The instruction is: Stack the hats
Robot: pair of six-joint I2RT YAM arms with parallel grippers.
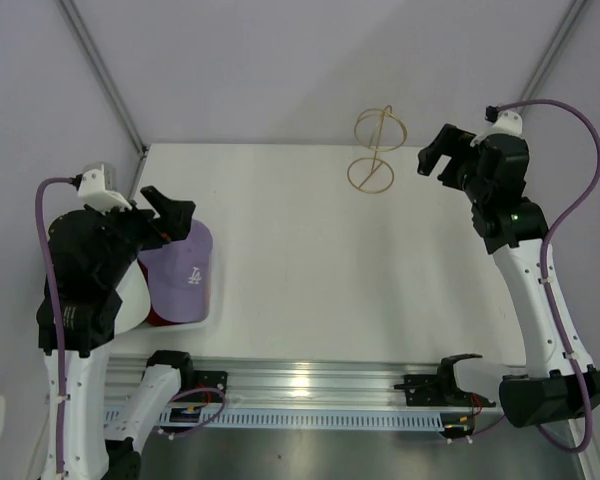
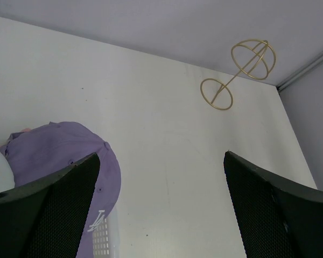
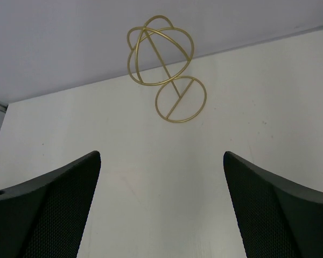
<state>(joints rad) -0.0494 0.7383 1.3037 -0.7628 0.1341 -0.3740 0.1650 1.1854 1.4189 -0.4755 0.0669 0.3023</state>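
Observation:
My right gripper is going to lower and turn next, moving outward and toward the gold stand, onto the stand's upper curved wire. The side of the wire that faces my gripper is clear.
The lavender hat (image 1: 183,272) with a white logo lies on top of a pile at the table's left edge. A red hat (image 1: 158,318) shows as a sliver beneath it. In the left wrist view the lavender hat (image 2: 56,153) fills the lower left, with a pink scrap (image 2: 25,130) at its far edge. The black and dark green hats are hidden. My left gripper (image 1: 175,218) is open and empty just above the lavender hat, and it also shows in its own view (image 2: 161,215). My right gripper (image 1: 438,160) is open and empty, raised at the far right (image 3: 161,215).
A thin gold wire stand (image 1: 377,150) stands at the table's far middle, also seen in the left wrist view (image 2: 237,72) and the right wrist view (image 3: 167,70). A white plastic tray (image 2: 105,239) holds the pile. The aluminium rail (image 1: 310,385) runs along the near edge.

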